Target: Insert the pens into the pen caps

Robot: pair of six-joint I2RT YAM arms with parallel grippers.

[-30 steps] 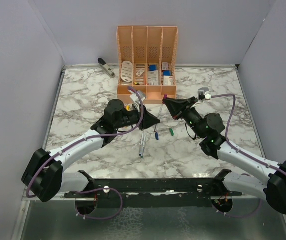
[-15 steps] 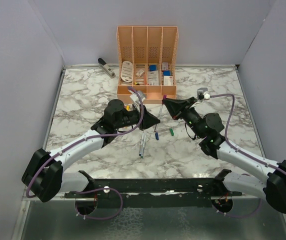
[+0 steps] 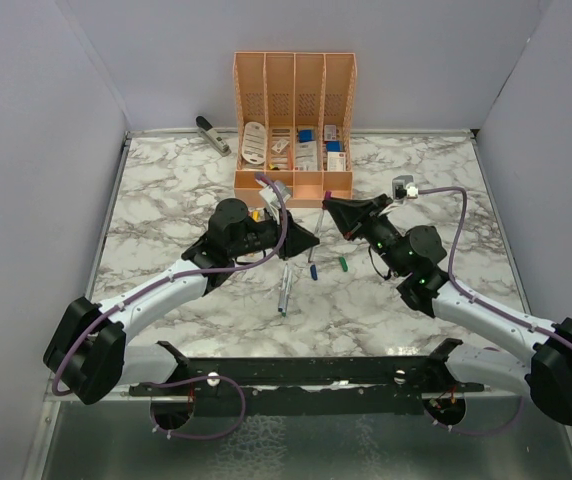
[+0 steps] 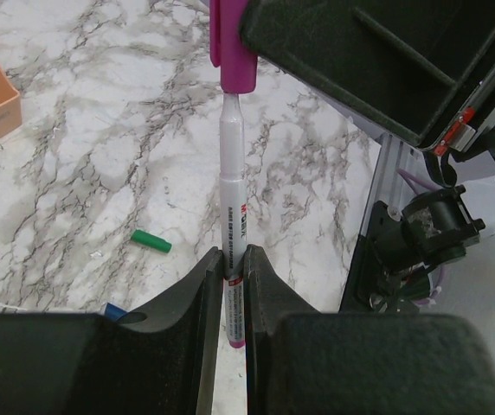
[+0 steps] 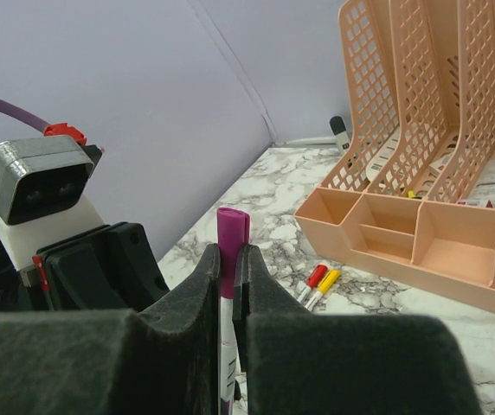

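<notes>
My left gripper will next carry the white pen left in the top view and down onto marble beside the yellow-capped pen, as capped pens lie there.
My left gripper (image 4: 233,259) is shut on a white pen (image 4: 232,190) with a magenta end, held in the air over the table's middle. The pen's far end sits inside the magenta cap (image 4: 233,52). My right gripper (image 5: 228,255) is shut on that cap (image 5: 230,226), facing the left one. In the top view the two grippers, left (image 3: 311,240) and right (image 3: 331,208), meet in front of the organizer. A green cap (image 4: 151,241) lies loose on the marble. A blue cap (image 3: 313,270) and two uncapped pens (image 3: 284,290) lie below the grippers.
A peach desk organizer (image 3: 294,110) with stationery stands at the back centre. Red-capped (image 5: 317,277) and yellow-capped (image 5: 328,279) pens lie in front of it. A grey stapler (image 3: 212,135) rests at the back left. Grey walls close in three sides.
My right gripper has crept slightly left toward the left one, with the magenta cap in it. The left arm has stayed put.
</notes>
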